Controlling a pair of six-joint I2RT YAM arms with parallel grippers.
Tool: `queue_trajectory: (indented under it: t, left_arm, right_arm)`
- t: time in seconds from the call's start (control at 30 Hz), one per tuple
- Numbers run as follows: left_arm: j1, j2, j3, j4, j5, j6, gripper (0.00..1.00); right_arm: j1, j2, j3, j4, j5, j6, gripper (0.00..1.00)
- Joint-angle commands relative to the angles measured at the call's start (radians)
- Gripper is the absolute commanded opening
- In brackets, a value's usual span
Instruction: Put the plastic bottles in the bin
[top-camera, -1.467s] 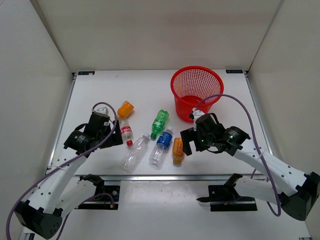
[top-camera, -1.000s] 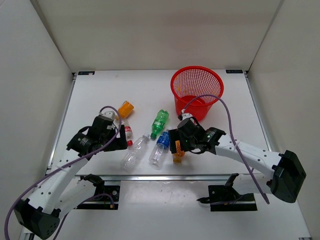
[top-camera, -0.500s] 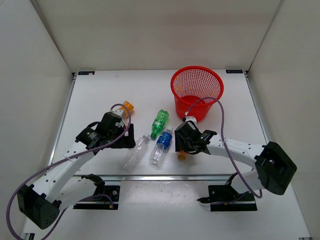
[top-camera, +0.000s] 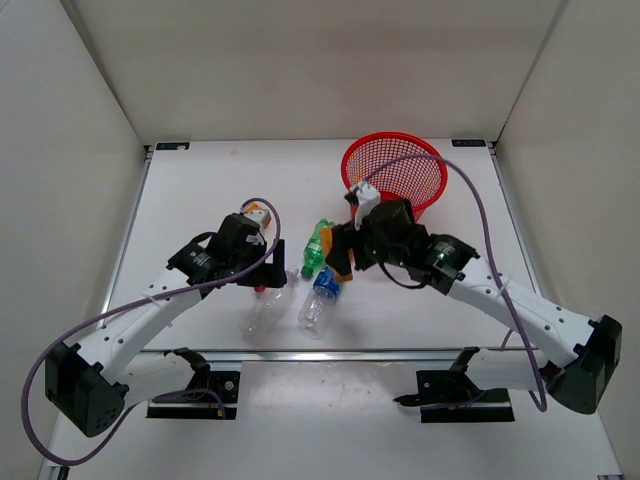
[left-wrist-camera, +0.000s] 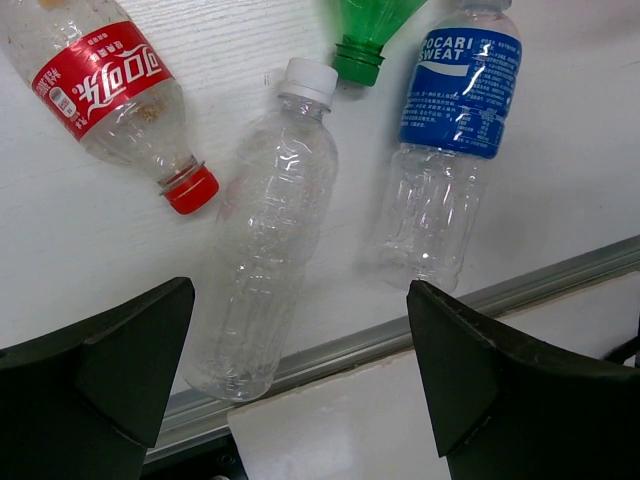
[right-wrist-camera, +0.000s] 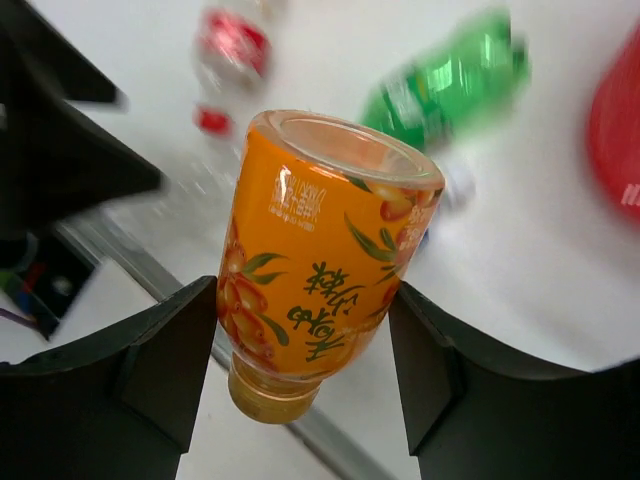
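I will move my right gripper outward and to the right in the top view, over the bin's opening (top-camera: 398, 172), to let go of the orange bottle, which is still outside the bin.
My right gripper (top-camera: 338, 252) is shut on an orange bottle (right-wrist-camera: 320, 260), held cap down above the table, left of the red mesh bin (top-camera: 393, 150). That orange bottle (top-camera: 341, 268) hangs over the green bottle (top-camera: 318, 243) and the blue-labelled bottle (top-camera: 320, 297). My left gripper (left-wrist-camera: 300, 300) stands open above the plain clear bottle (left-wrist-camera: 265, 260), with nothing between its fingers. Beside it lie the red-labelled bottle (left-wrist-camera: 105, 85), the green bottle (left-wrist-camera: 370, 25) and the blue-labelled bottle (left-wrist-camera: 455, 110). A second orange bottle (top-camera: 258, 211) lies behind my left gripper (top-camera: 265, 280).
A metal rail (left-wrist-camera: 420, 325) runs along the table's near edge, just past the bottoms of the clear bottles. White walls close in the table on three sides. The bin's red edge (right-wrist-camera: 615, 130) shows at the right of the right wrist view.
My right gripper closed on the orange bottle, lifted it off the table and carried it back towards the bin. My left arm moved right, over the clear bottles.
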Motion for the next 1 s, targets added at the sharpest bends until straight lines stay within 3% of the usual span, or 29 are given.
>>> queue_trajectory:
  t: [0.0,0.2,0.37,0.43,0.5,0.53,0.6,0.63,0.87,0.97]
  left_arm:
    - [0.006,0.014,0.037,0.009,0.008,0.027,0.98]
    - [-0.041,0.114,0.098,0.011,0.017,0.053,0.98]
    - [-0.115,0.230,0.152,0.064,0.066,0.068,0.99]
    - [-0.143,0.299,0.181,0.074,0.074,0.076,0.99]
    - [-0.188,0.353,0.215,0.075,0.077,0.089,0.99]
    - [-0.196,0.370,0.235,0.080,0.072,0.086,0.98]
    - [-0.224,0.424,0.258,0.084,0.069,0.089,0.99]
    - [-0.230,0.459,0.273,0.085,0.077,0.094,0.99]
    - [-0.270,0.600,0.347,0.052,0.023,0.105,0.99]
    - [-0.276,0.645,0.351,0.054,-0.003,0.097,0.99]
  right_arm:
    - [-0.080,0.036,0.176,0.046,-0.103,-0.194,0.09]
    - [-0.340,0.205,0.448,0.080,-0.043,-0.325,0.12]
    - [-0.511,0.373,0.560,0.043,-0.063,-0.323,0.15]
    - [-0.543,0.401,0.569,0.040,-0.042,-0.323,0.24]
    - [-0.581,0.429,0.569,0.052,-0.045,-0.320,0.49]
    - [-0.588,0.430,0.571,0.045,-0.061,-0.299,0.56]
    - [-0.598,0.426,0.549,0.060,-0.081,-0.312,0.89]
    - [-0.598,0.399,0.539,0.074,-0.101,-0.323,0.97]
    - [-0.640,0.257,0.473,0.029,-0.104,-0.283,1.00]
    - [-0.544,0.164,0.402,0.037,0.171,-0.331,1.00]
